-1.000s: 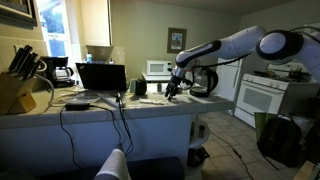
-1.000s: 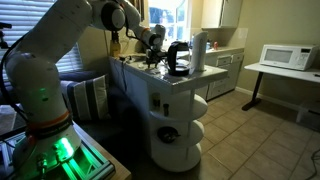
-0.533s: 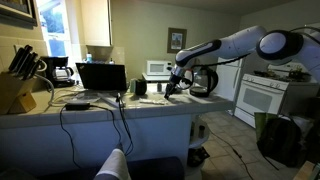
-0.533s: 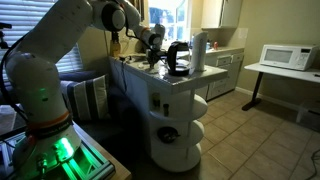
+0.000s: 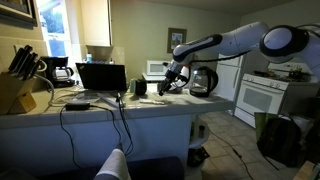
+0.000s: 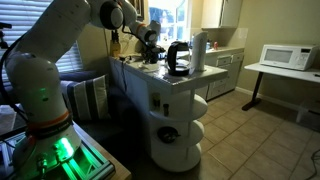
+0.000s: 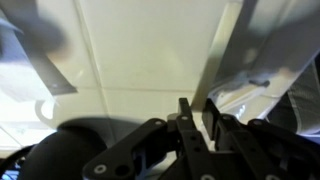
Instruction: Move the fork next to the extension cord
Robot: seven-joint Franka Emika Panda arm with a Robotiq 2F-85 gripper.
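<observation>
I will next move my gripper from the kettle toward the laptop, lower it and let go of the fork (image 7: 222, 55) on the countertop next to the thin cable, because the extension cord is there.
In the wrist view the fork (image 7: 222, 55) shows as a thin silver strip that runs from the upper right down into the gap between my two black fingers. My gripper (image 7: 198, 107) is shut on the fork's lower end, above the pale countertop. In both exterior views the gripper (image 5: 170, 82) (image 6: 150, 50) hangs a little above the counter beside the kettle, and the fork is too small to make out. The extension cord (image 5: 78, 104) lies as a white power strip with a black cable in front of the laptop, well to the left of the gripper. Its thin cable (image 5: 122, 128) hangs over the counter's front.
An open black laptop (image 5: 102, 77) stands behind the cord's power strip. A knife block (image 5: 14, 92) is at the counter's far left. A dark kettle (image 5: 203, 80) (image 6: 178, 58) stands close to the gripper. A white stove (image 5: 262, 100) and a microwave (image 6: 283, 57) stand farther off.
The jaws have gone from open to shut around the fork. The gripper has since risen slightly off the counter.
</observation>
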